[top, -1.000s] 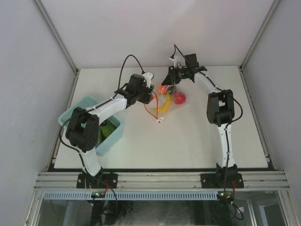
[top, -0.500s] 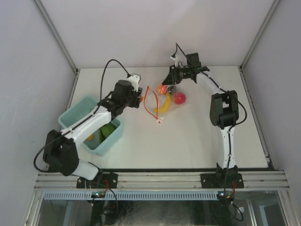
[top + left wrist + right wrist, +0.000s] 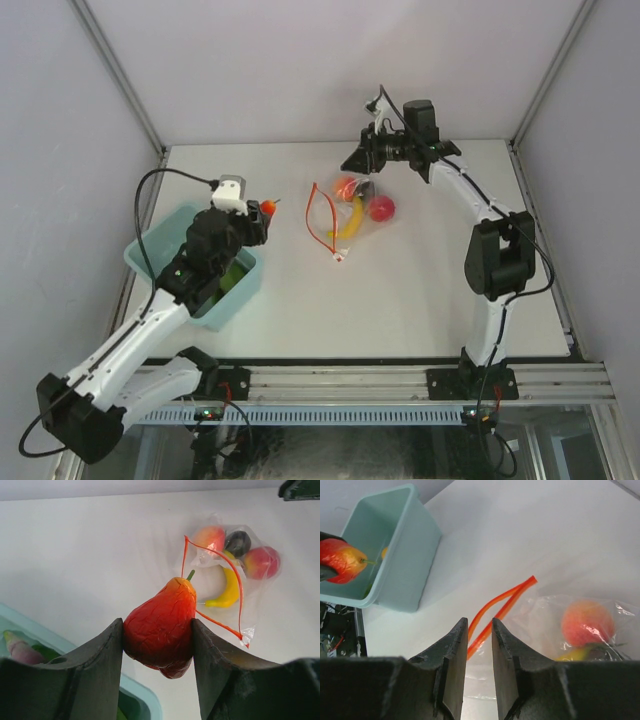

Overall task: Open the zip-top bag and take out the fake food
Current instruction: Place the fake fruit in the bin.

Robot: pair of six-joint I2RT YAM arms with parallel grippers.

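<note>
The open inside of the bin lies to the left in the top view, so the robot's left gripper will next swing the fruit that way, past the bin's rim, and let it go.
The zip-top bag (image 3: 350,215) lies in the middle of the table, its red-orange zip strip (image 3: 318,215) spread in a loop. Inside it are a yellow banana (image 3: 352,217), a red apple (image 3: 382,208) and an orange-peach fruit (image 3: 347,187). A dark purple piece (image 3: 237,542) shows in the left wrist view. My left gripper (image 3: 262,212) is shut on a red-orange pear-shaped fruit (image 3: 160,625), held above the table between the bag and the bin. My right gripper (image 3: 362,165) hovers over the bag's far end. Its jaws stand slightly apart with nothing between them, and the zip strip (image 3: 495,615) shows below.
A light blue bin (image 3: 150,237) stands at the left edge with green pieces (image 3: 232,275) inside. Its rim shows under the held fruit in the left wrist view (image 3: 150,700), and the bin shows at upper left in the right wrist view (image 3: 415,575). Grey walls enclose the table.
My left gripper has pulled back from the bag leftward to the bin's near corner, carrying the red-orange fruit. My right arm's elbow has swung out right; its gripper stays over the bag.
</note>
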